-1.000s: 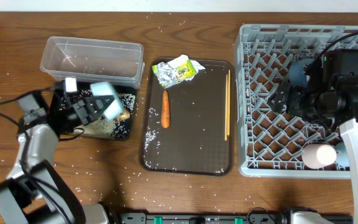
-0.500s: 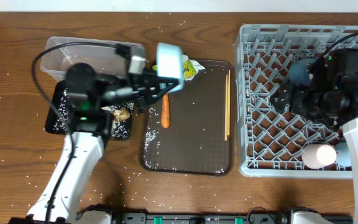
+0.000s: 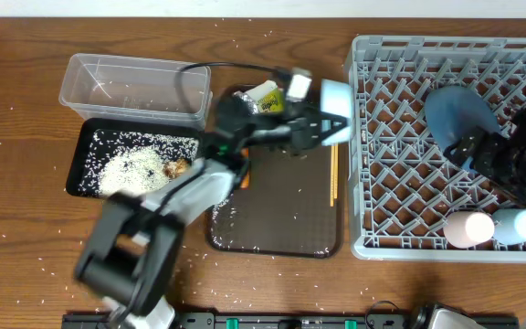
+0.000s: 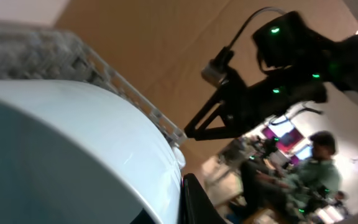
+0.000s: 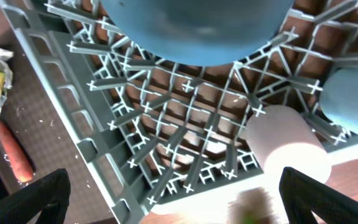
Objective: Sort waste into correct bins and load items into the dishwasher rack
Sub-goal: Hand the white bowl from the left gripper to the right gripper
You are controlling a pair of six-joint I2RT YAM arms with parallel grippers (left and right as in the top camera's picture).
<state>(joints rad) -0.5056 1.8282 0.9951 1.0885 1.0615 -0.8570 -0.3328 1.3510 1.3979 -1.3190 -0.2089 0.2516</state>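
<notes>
The white bowl should travel in my left gripper past the rack's near edge toward the dark blue dish, and then go down onto the rack's wires.
My left gripper is shut on the white bowl, held in the air over the left edge of the grey dishwasher rack. In the left wrist view the white bowl fills the left side, with one dark finger against its rim. My right gripper hangs open over the rack, below the dark blue dish. Its fingers hold nothing. The pink cup and light blue cup stand at the rack's front right. The carrot, wrapper and chopsticks lie on the brown serving tray.
The black tray holds a heap of rice and a brown food piece. The clear tub stands behind it. Loose rice grains are scattered over the wooden table. My left arm stretches across the serving tray.
My left arm has swung from the black tray rightward across the serving tray, carrying the white bowl to the rack's left edge. The right arm has drawn back to the right.
</notes>
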